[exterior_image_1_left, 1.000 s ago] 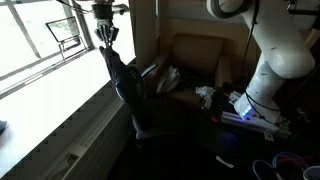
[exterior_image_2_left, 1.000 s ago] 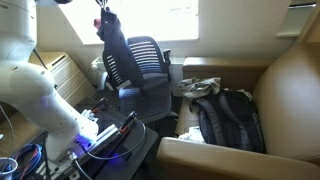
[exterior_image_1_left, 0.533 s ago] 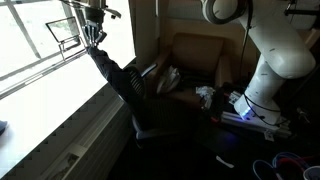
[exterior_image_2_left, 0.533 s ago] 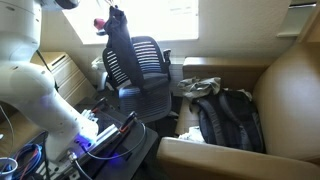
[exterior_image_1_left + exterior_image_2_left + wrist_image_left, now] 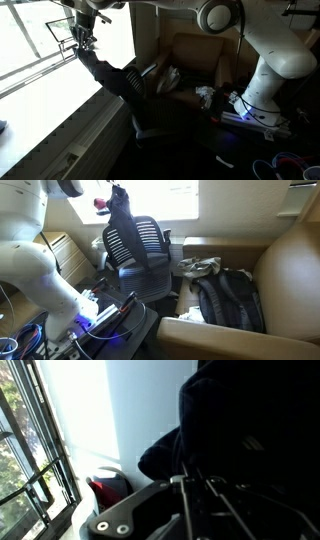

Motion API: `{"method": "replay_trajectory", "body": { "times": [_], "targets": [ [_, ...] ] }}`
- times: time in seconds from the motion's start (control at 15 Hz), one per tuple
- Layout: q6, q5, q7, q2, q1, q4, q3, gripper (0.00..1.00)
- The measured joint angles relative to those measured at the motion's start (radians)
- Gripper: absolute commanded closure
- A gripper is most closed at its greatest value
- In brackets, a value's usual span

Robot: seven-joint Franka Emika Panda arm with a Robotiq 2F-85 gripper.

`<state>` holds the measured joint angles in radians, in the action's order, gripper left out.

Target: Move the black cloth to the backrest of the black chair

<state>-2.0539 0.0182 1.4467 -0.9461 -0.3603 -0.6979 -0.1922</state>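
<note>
The cloth (image 5: 124,222) (image 5: 235,425) already hangs over the backrest with its top end still held up, so my gripper should next go down and move outward past the backrest toward the window.
My gripper (image 5: 84,41) is shut on the top end of the black cloth (image 5: 108,72) and holds it up by the bright window. The cloth hangs down from the gripper and trails over the backrest of the black chair (image 5: 130,92). In an exterior view the gripper (image 5: 119,194) holds the cloth (image 5: 121,212) just above the mesh backrest of the chair (image 5: 140,246). In the wrist view the cloth (image 5: 250,430) fills the right side as a dark mass, and the fingers are hard to make out against it.
A brown sofa (image 5: 260,280) holds a black backpack (image 5: 228,298) and a grey item (image 5: 200,269). The window sill (image 5: 50,110) runs below the cloth. The robot base (image 5: 260,95) stands by cables.
My gripper has moved toward the window and away from the chair, drawing the cloth with it so that it stretches out at a slant over the backrest.
</note>
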Motion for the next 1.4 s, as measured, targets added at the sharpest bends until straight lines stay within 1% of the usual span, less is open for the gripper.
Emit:
{"method": "replay_trajectory", "body": {
  "times": [0.13,0.2,0.4,0.53,0.67,0.73,0.8,0.93,1.0,1.2,1.33,1.4],
  "targets": [
    [0.001,0.000,-0.001,-0.001,0.000,0.000,0.000,0.99],
    [-0.024,0.000,0.003,-0.004,0.000,-0.001,0.000,0.99],
    [-0.229,0.000,0.038,-0.040,-0.003,-0.023,-0.002,0.99],
    [-0.365,0.000,0.090,-0.088,-0.009,-0.027,-0.007,0.99],
    [-0.471,0.000,0.161,-0.139,-0.019,-0.023,-0.014,0.99],
    [-0.515,-0.001,0.202,-0.161,-0.024,-0.021,-0.018,0.94],
    [-0.555,-0.001,0.246,-0.180,-0.027,-0.020,-0.025,0.94],
    [-0.593,-0.001,0.289,-0.203,-0.028,-0.018,-0.034,0.94],
    [-0.595,-0.001,0.295,-0.206,-0.028,-0.014,-0.035,0.99],
    [-0.597,0.003,0.298,-0.209,-0.026,-0.010,-0.041,0.99],
    [-0.664,0.022,0.363,-0.224,-0.008,-0.010,-0.098,0.99],
    [-0.706,0.035,0.413,-0.234,0.006,-0.010,-0.140,0.94]
  ]
}}
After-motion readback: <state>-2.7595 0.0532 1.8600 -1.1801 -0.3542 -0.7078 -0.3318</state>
